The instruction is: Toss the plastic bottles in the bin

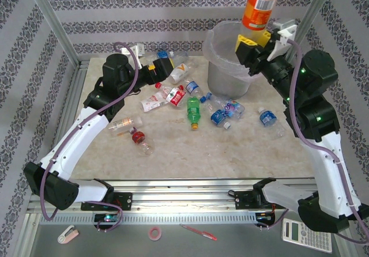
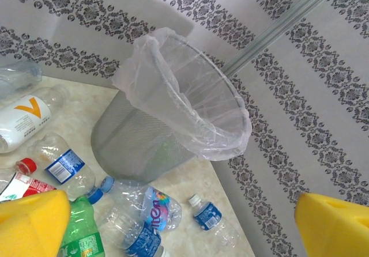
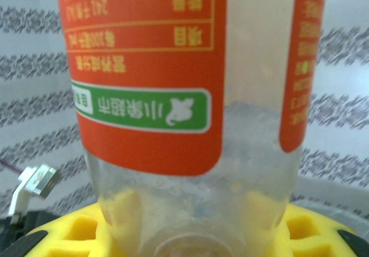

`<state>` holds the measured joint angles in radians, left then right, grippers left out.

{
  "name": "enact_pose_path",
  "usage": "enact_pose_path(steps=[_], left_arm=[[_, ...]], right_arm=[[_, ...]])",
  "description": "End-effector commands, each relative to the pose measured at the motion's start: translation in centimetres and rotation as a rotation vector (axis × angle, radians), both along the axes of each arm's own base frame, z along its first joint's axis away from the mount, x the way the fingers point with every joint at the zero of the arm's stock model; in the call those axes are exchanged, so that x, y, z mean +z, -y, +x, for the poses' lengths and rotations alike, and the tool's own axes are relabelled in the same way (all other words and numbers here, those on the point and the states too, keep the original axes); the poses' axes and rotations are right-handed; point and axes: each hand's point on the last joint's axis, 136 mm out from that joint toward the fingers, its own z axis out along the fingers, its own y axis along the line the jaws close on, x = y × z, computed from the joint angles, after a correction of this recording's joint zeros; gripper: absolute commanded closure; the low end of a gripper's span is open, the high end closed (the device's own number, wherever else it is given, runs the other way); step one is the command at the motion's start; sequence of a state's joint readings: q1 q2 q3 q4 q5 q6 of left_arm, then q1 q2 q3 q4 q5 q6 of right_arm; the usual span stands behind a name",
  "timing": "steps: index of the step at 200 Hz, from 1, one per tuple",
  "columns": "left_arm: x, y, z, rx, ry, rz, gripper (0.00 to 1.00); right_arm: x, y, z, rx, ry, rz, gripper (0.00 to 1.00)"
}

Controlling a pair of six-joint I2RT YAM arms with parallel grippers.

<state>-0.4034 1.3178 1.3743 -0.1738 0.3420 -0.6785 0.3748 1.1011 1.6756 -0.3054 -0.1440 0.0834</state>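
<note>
The bin's opening (image 1: 226,42) is lower and farther outward, so the robot's right gripper should next go outward and down over it to let go of the orange-labelled bottle (image 1: 260,2).
My right gripper (image 1: 256,34) is shut on an orange-labelled plastic bottle (image 1: 260,2) and holds it upside down over the far right rim of the bin (image 1: 226,79). The right wrist view has that bottle (image 3: 150,95) between the yellow pads (image 3: 79,229). The bin is a grey mesh bucket (image 2: 135,144) lined with a clear bag. Several other plastic bottles lie on the table left of and in front of it: a white one with an orange V (image 1: 180,70), a red-labelled one (image 1: 166,98), a green one (image 1: 193,112), blue-labelled ones (image 1: 221,116). My left gripper (image 1: 168,67) (image 2: 183,225) hangs open over the back-left bottles.
Two more bottles (image 1: 124,124) lie near the left arm, and one (image 1: 267,117) under the right arm. Metal frame posts and patterned walls close in the table. In front of the rail lie a pinkish-white object (image 1: 68,234), a tape roll (image 1: 154,233), a red pen (image 1: 199,232) and a calculator (image 1: 305,234).
</note>
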Motion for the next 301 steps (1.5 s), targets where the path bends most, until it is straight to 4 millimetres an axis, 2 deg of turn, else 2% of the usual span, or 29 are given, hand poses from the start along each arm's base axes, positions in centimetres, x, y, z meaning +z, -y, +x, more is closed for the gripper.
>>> enact_pose_path(steps=[1, 29, 74, 169, 190, 204, 226, 242, 250, 271, 276, 282, 286, 301], left_arm=[[-0.4, -0.5, -0.4, 0.002, 0.007, 0.032, 0.00], [-0.5, -0.5, -0.4, -0.002, 0.006, 0.035, 0.00], [-0.4, -0.5, -0.4, -0.003, 0.013, 0.048, 0.00], [0.2, -0.7, -0.6, -0.005, 0.028, 0.074, 0.00], [0.2, -0.7, -0.6, -0.005, 0.027, 0.081, 0.00], [0.2, -0.9, -0.7, 0.002, 0.022, 0.090, 0.00], [0.0, -1.0, -0.8, 0.004, 0.016, 0.104, 0.00], [-0.2, -1.2, -0.9, 0.007, 0.005, 0.118, 0.00], [-0.2, -1.3, -1.0, 0.007, 0.001, 0.124, 0.00], [-0.5, -1.6, -1.3, 0.015, -0.005, 0.140, 0.00], [-0.6, -1.7, -1.3, 0.019, -0.007, 0.143, 0.00], [-0.7, -1.8, -1.4, 0.023, -0.007, 0.148, 0.00], [-0.8, -1.9, -1.4, 0.028, -0.011, 0.151, 0.00], [-1.2, -2.0, -1.3, 0.036, -0.028, 0.155, 0.00]], right_arm=[[3.3, 2.3, -0.6, -0.120, 0.165, 0.030, 0.97], [4.5, 3.7, -1.5, -0.182, 0.225, 0.052, 0.98], [4.7, 3.9, -1.6, -0.186, 0.231, 0.042, 0.98], [3.5, 3.0, 0.7, -0.154, 0.148, 0.023, 0.98], [2.7, 3.3, 2.2, -0.166, 0.100, 0.030, 0.98], [1.4, 4.0, 4.3, -0.193, 0.018, 0.046, 0.98], [-2.7, 5.0, 9.4, -0.195, -0.188, 0.087, 0.98], [-6.4, 5.2, 12.8, -0.170, -0.377, 0.101, 0.89], [-8.2, 5.1, 14.1, -0.167, -0.469, 0.089, 0.82], [-11.6, 4.4, 15.9, -0.139, -0.622, 0.066, 0.64], [-11.9, 4.4, 16.1, -0.142, -0.637, 0.067, 0.58], [-12.4, 4.5, 16.3, -0.147, -0.651, 0.070, 0.45], [-12.6, 4.6, 16.5, -0.148, -0.655, 0.072, 0.40], [-12.7, 5.2, 16.8, -0.153, -0.676, 0.094, 0.34]])
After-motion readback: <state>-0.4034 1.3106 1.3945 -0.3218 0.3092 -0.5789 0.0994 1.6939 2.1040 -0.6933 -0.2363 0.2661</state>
